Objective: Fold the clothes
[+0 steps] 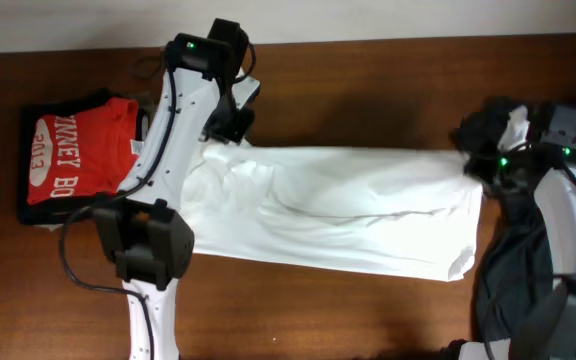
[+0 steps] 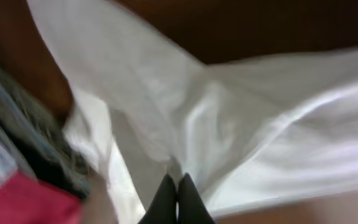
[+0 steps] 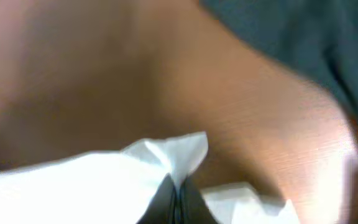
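My left gripper holds the white shirt's edge and will next pull it back and down onto the white shirt's near layer [image 1: 211,210] beside the red shirt. It will let go there, since that layer is flat.
The white T-shirt [image 1: 338,210] lies stretched lengthwise across the middle of the wooden table, folded into a long band. My left gripper [image 1: 230,128] is shut on the shirt's upper left edge; the left wrist view shows the black fingers [image 2: 178,182] pinched together on white cloth [image 2: 241,124]. My right gripper [image 1: 476,160] is shut on the shirt's upper right corner; the right wrist view shows the fingers [image 3: 176,186] closed on a peak of white fabric [image 3: 166,152]. The cloth hangs taut between both grippers.
A folded red shirt with white lettering [image 1: 73,150] lies on a dark garment at the far left. A pile of dark grey clothes [image 1: 528,270] sits at the right edge under the right arm. Bare wood [image 1: 368,90] shows behind the shirt.
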